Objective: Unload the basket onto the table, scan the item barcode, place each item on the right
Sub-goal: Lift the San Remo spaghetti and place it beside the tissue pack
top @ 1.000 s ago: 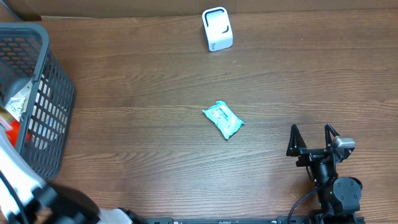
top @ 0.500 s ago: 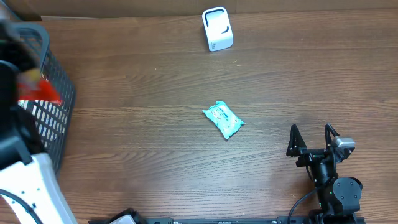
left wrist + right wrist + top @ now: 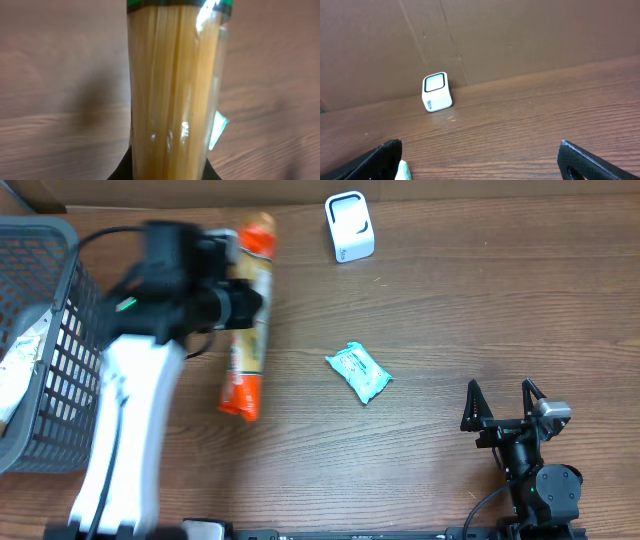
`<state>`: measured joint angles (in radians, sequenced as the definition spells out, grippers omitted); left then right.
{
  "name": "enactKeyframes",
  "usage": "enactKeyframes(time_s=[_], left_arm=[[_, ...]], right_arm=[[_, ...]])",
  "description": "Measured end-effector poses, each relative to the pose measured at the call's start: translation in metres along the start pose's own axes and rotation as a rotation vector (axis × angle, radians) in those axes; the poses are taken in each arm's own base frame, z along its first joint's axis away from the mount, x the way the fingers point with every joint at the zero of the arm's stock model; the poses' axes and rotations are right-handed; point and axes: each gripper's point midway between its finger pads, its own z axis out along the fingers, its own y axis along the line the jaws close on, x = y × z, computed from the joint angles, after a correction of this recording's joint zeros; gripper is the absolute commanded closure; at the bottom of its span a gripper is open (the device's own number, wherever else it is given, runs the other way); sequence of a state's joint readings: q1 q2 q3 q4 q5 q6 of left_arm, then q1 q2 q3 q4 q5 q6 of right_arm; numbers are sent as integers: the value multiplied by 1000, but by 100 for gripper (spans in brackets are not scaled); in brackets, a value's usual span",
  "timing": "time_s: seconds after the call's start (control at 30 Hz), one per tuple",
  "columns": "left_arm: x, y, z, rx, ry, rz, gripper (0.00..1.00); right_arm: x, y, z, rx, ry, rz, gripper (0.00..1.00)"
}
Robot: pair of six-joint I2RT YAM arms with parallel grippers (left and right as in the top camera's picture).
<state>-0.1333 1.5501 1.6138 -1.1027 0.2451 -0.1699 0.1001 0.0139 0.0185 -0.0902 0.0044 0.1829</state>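
My left gripper swings over to its right in the overhead view next, lowers the spaghetti onto bare tabletop beside the teal packet and releases it.
A long pack of spaghetti with orange ends hangs over the table left of centre, and my left gripper is shut on its middle. In the left wrist view the clear pack of spaghetti fills the centre, with my left gripper dark at either side of it along the bottom edge. The white barcode scanner stands at the back edge, right of the pack; it also shows as the scanner in the right wrist view. My right gripper rests open at the front right, and the right gripper holds nothing.
A grey plastic basket with other goods stands at the far left. A teal packet lies mid-table, between both arms; its corner, the teal packet, touches the view beside my right gripper's left finger. A cardboard wall backs the table.
My left arm has swung out of the basket and to the right, carrying the spaghetti pack over the table. The right arm has not moved.
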Motion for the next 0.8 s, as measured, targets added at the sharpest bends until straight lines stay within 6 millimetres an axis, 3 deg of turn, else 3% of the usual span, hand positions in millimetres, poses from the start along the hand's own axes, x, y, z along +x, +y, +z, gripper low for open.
enactKeyframes(time_s=[0.07, 0.23, 0.4, 0.47, 0.6, 0.63, 0.7, 0.73, 0.8], left_arm=[[11, -5, 40, -18, 102, -25, 96], [43, -9, 119, -88, 291, -188, 96], [80, -10, 181, -169, 427, -301, 96], [94, -12, 196, -196, 468, -313, 96], [101, -20, 204, -228, 468, -297, 93], [102, -22, 204, -233, 467, -289, 82], [104, -24, 204, -243, 466, -267, 11], [106, -25, 204, -243, 474, -257, 0], [110, -26, 203, -245, 488, -237, 0]], right_arm=[[0, 0, 0, 0, 0, 0, 0], [0, 0, 0, 0, 0, 0, 0], [0, 0, 0, 0, 0, 0, 0], [0, 0, 0, 0, -1, 0, 0], [0, 0, 0, 0, 0, 0, 0], [0, 0, 0, 0, 0, 0, 0], [0, 0, 0, 0, 0, 0, 0], [0, 0, 0, 0, 0, 0, 0], [0, 0, 0, 0, 0, 0, 0]])
